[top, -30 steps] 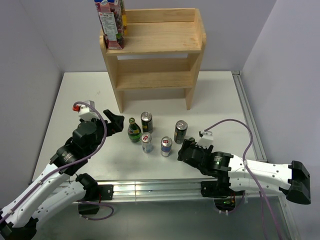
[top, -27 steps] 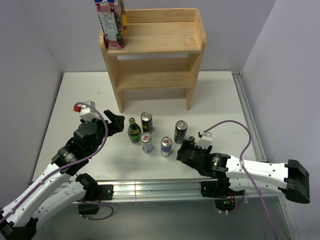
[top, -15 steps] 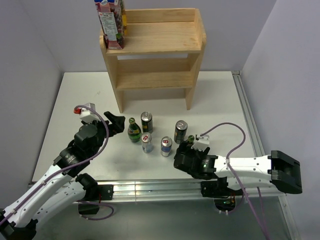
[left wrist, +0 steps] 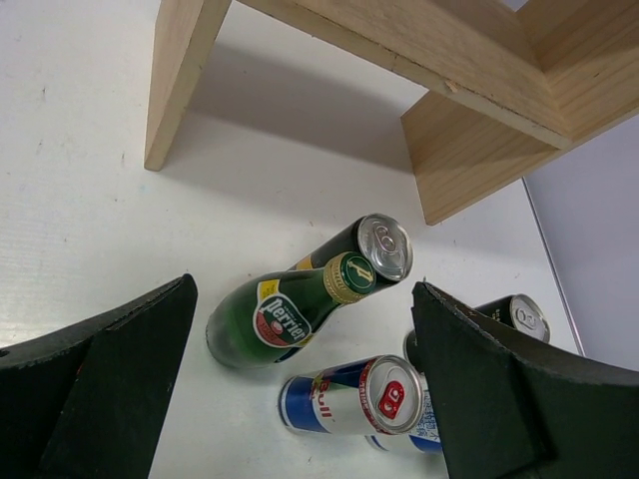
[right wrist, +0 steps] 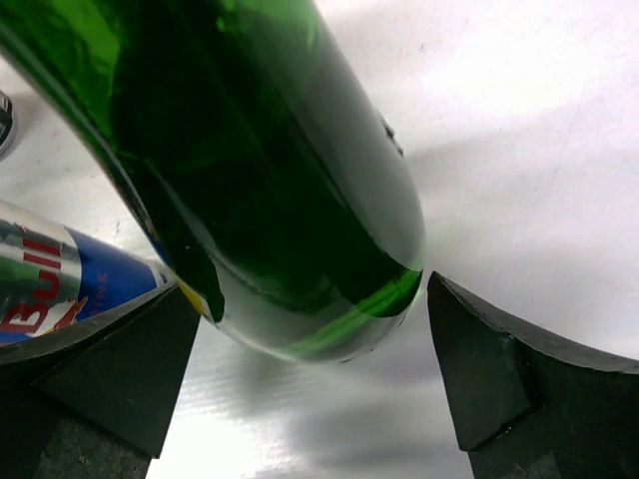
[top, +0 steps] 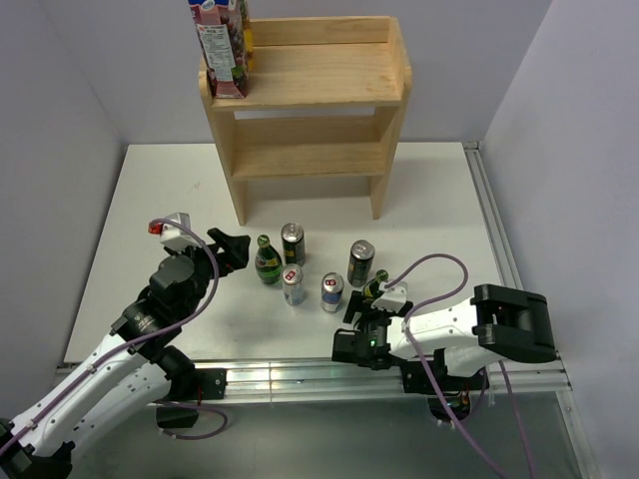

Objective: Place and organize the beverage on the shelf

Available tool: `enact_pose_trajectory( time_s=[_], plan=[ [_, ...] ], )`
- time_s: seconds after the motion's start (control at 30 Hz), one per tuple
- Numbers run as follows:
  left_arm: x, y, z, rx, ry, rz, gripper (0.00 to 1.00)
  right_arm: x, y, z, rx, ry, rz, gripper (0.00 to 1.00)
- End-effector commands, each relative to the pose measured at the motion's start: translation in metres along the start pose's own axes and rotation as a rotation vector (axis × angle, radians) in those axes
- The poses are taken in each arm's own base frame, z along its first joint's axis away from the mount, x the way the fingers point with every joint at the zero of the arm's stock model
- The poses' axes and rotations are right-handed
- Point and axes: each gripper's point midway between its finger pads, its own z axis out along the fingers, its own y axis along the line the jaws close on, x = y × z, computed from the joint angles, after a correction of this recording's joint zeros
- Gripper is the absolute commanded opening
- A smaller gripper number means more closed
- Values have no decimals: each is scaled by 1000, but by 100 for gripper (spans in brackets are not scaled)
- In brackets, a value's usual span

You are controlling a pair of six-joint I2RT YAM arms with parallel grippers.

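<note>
The green glass bottle's base (right wrist: 321, 304) has only the very ends of my right gripper's fingers on either side of it now, so I should slide that gripper outward, deeper around the base, and close it.
The light-wood shelf (top: 300, 100) stands at the back of the table with a juice carton (top: 222, 45) on its top tier. Cans and bottles stand in front of it: a green Perrier bottle (top: 266, 261) (left wrist: 270, 317), a dark can (top: 292, 242), two Red Bull cans (top: 293, 284) (top: 331, 291) and another dark can (top: 360, 261). My left gripper (top: 235, 246) (left wrist: 303, 287) is open and empty, just left of the Perrier bottle. My right gripper (top: 363, 305) (right wrist: 313, 289) is open and low, its jaws on either side of the base of a second green bottle (top: 376, 286) (right wrist: 300, 200).
The shelf's legs (left wrist: 180, 80) show behind the drinks in the left wrist view. A Red Bull can (right wrist: 40, 279) stands just left of the right gripper. A metal rail (top: 300, 374) runs along the table's near edge, and grey walls close in both sides.
My right arm has folded back and dropped; its gripper has come low around the second green bottle's base. My left gripper has dropped slightly.
</note>
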Motion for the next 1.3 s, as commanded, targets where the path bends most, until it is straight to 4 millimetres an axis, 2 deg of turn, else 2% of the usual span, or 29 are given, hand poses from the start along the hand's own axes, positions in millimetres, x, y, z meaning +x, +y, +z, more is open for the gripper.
enact_pose_trajectory(
  time_s=[0.0,0.2,0.23,0.27,0.37,0.5,0.67,0.8,0.9,0.97,1.0,1.17,1.27],
  plan=[
    [-10,-11,0,43,-40,-35,96,-23,8,3,-20,-132,34,100],
    [-6,-10,2,47,-39,-32,96,-18,4,15,17,-123,33,99],
    [-6,-10,2,48,-42,-32,96,-18,9,17,9,-121,61,99],
    [-6,-11,3,50,-40,-30,97,-17,3,21,23,-122,30,98],
    [-5,-11,4,45,-37,-25,97,-14,4,26,23,-103,42,93],
    [-5,-11,4,47,-34,-21,97,-12,-4,36,84,-116,34,88],
    [-3,-10,4,46,-33,-17,97,-14,-3,40,120,-161,13,82],
    [-2,-11,5,46,-29,-12,97,-16,-4,40,127,-180,10,64],
    [-2,-10,7,40,-28,-11,97,-18,-4,39,122,-178,18,56],
    [-1,-10,7,42,-26,-11,97,-19,-3,37,112,-177,20,45],
    [-1,-10,7,42,-26,-10,97,-21,-2,36,108,-176,25,2],
    [-2,-10,6,38,-30,-11,97,-23,-4,31,122,-170,23,0],
    [-2,-8,7,31,-29,-8,97,-25,9,22,98,-158,0,0]
  ],
)
